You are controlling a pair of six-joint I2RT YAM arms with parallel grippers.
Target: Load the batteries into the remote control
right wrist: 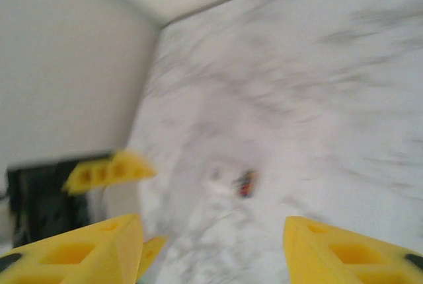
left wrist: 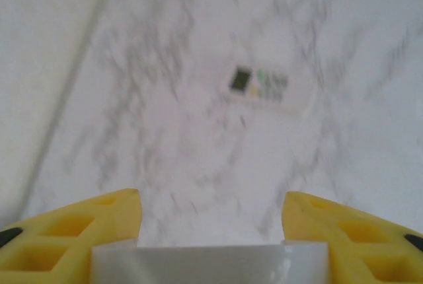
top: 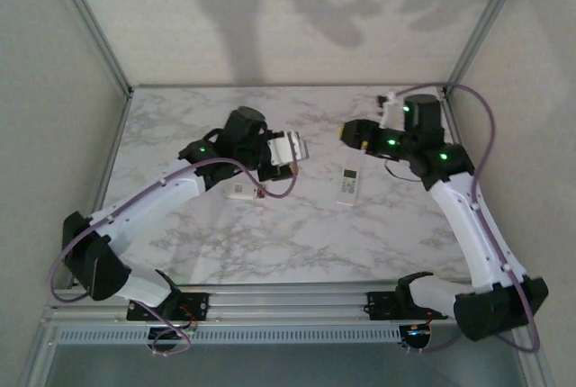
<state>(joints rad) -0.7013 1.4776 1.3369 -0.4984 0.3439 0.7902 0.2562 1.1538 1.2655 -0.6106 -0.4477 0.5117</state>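
I will next lower my left gripper down and back to the clear marble beside the battery and release the flat white piece there.
The white remote control [top: 349,184] lies face up on the marble table, and it shows blurred ahead of the left wrist as the remote control [left wrist: 259,84]. My left gripper [top: 295,148] hovers left of it, and in the wrist view the left gripper [left wrist: 211,221] is shut on a flat white piece [left wrist: 210,263] that spans its yellow fingers. My right gripper [top: 358,140] hangs just behind the remote. Its wrist view shows the right gripper [right wrist: 213,231] open with nothing between the fingers. A small dark and reddish battery [right wrist: 246,183] lies beside a white bit [right wrist: 215,173], seen from above as the battery [top: 259,193].
A small white object [top: 241,192] lies under the left forearm. Metal frame posts [top: 90,22] and grey walls close in the table on the left, right and back. The left gripper's yellow fingers [right wrist: 109,168] show at the left of the right wrist view.
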